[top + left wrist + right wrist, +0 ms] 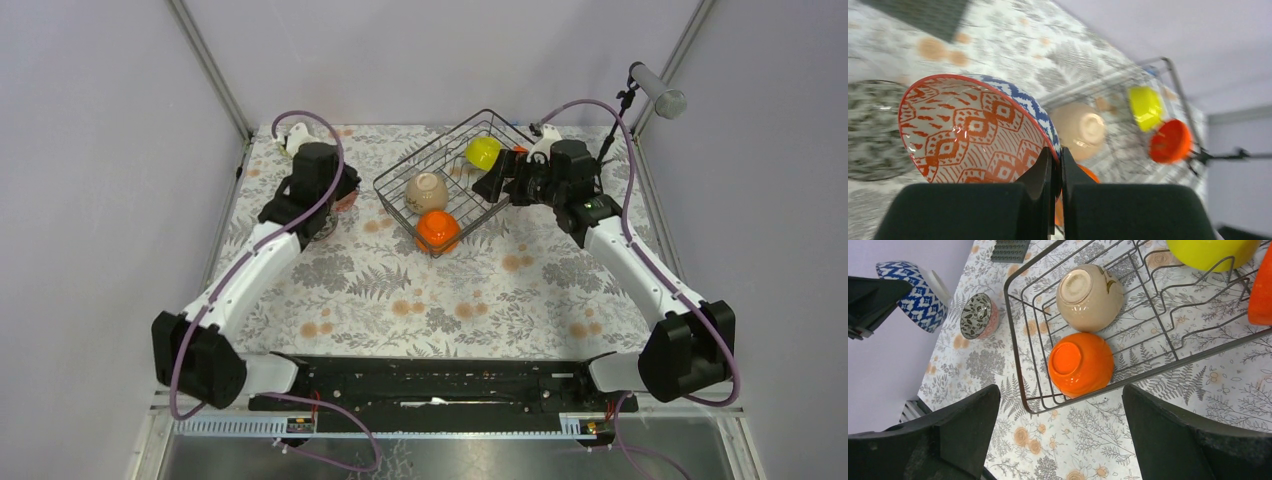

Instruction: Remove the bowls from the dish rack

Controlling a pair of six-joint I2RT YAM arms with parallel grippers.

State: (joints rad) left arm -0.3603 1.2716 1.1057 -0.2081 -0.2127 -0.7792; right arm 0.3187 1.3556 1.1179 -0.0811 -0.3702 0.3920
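Next, my left gripper moves down over the small bowl's opening [873,131] to release the blue-white bowl [973,130] nested there, because that opening faces up, empty.
My left gripper [335,197] [1057,152] is shut on the rim of the blue-white patterned bowl [973,130], orange-patterned inside, and holds it tilted left of the dish rack [431,147]; the bowl also shows in the right wrist view [918,295]. The rack [1158,372] holds a beige bowl [427,192] [1090,297], an orange bowl [437,231] [1080,365], a yellow-green bowl [483,152] [1208,250] and a second orange bowl [1260,290]. My right gripper [497,180] [1060,430] is open and empty, above the rack's right-hand long edge.
A small bowl [979,316] [868,130], pinkish outside and grey-patterned inside, sits on the flowered tablecloth under the held bowl. A flat dark square plate [1010,250] [923,15] lies beyond it. Grey walls close in left and right.
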